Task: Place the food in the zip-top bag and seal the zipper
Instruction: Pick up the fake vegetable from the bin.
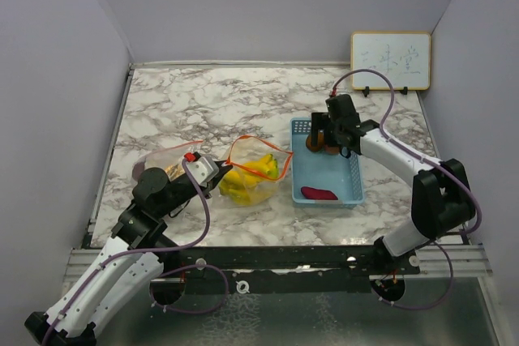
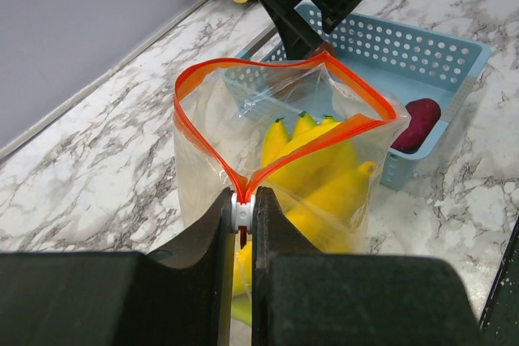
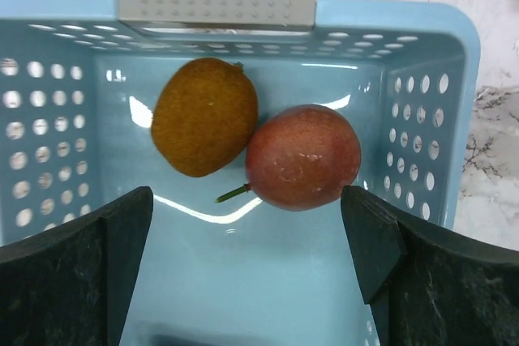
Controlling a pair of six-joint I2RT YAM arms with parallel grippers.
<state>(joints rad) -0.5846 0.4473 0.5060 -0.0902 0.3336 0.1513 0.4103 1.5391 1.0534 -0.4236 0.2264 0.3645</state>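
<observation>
My right gripper is open, and its fingers have the reddish round fruit (image 1: 332, 149) (image 3: 304, 157) off-center between them. It will move away from the brown oval fruit and down onto the reddish one.
A clear zip-top bag (image 1: 253, 169) with an orange zipper stands open at mid table, with yellow bananas (image 2: 318, 169) inside. My left gripper (image 2: 242, 210) is shut on the bag's white zipper slider (image 2: 241, 211) at the near corner. My right gripper (image 3: 247, 216) is open over the far end of the light-blue basket (image 1: 349, 192), just short of a reddish round fruit (image 3: 302, 157) and a brown oval fruit (image 3: 204, 115) lying side by side on the basket floor. A magenta tuber (image 1: 319, 194) lies at the basket's near end.
A second clear bag (image 1: 160, 164) with dark contents lies at the left beside my left arm. A small whiteboard (image 1: 390, 60) stands at the back right. Walls enclose the marble table (image 1: 203, 103) on three sides.
</observation>
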